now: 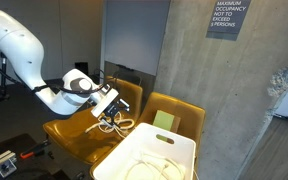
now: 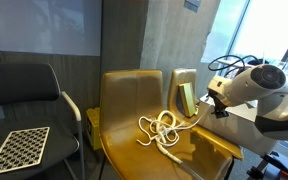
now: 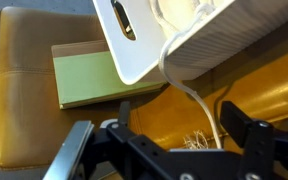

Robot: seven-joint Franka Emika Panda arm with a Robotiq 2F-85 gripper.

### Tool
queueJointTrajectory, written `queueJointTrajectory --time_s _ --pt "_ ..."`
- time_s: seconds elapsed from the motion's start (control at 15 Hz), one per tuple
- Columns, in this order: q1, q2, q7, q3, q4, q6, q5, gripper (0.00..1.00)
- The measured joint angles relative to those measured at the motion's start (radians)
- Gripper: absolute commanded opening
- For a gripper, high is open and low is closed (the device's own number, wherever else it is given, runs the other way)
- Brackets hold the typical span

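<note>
The piece of white rope runs close to one open finger, so the robot will move its gripper toward the basket's rim to center the piece of rope between its fingers.
A white rope (image 2: 162, 130) lies in loose coils on the seat of a mustard-yellow chair (image 2: 124, 100); it also shows in the other exterior view (image 1: 115, 124). My gripper (image 1: 109, 104) hovers just above the rope with its jaws open, and it shows at the chair's side in an exterior view (image 2: 213, 106). In the wrist view the open fingers (image 3: 179, 113) straddle one strand of the rope (image 3: 191, 96), which runs up toward a white basket (image 3: 184, 40). A frayed rope end lies between the fingers. Nothing is gripped.
The white basket (image 1: 149, 152) stands in front of the chairs. A green book (image 3: 92, 78) lies on a second yellow chair (image 1: 184, 110). A black chair (image 2: 29, 90) holds a checkerboard (image 2: 19, 146). Concrete walls stand behind.
</note>
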Motion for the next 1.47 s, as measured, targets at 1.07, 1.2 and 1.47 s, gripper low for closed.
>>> queueJointTrajectory --time_s 1.07,1.2,1.47 --pt "-0.077 0.138 0.089 0.025 0.099 -0.076 -0.047 0.61" --pt "-0.088 0.147 0.095 0.026 0.107 -0.076 -0.05 0.44" --pt "-0.09 0.149 0.107 0.028 0.123 -0.076 -0.055 0.13"
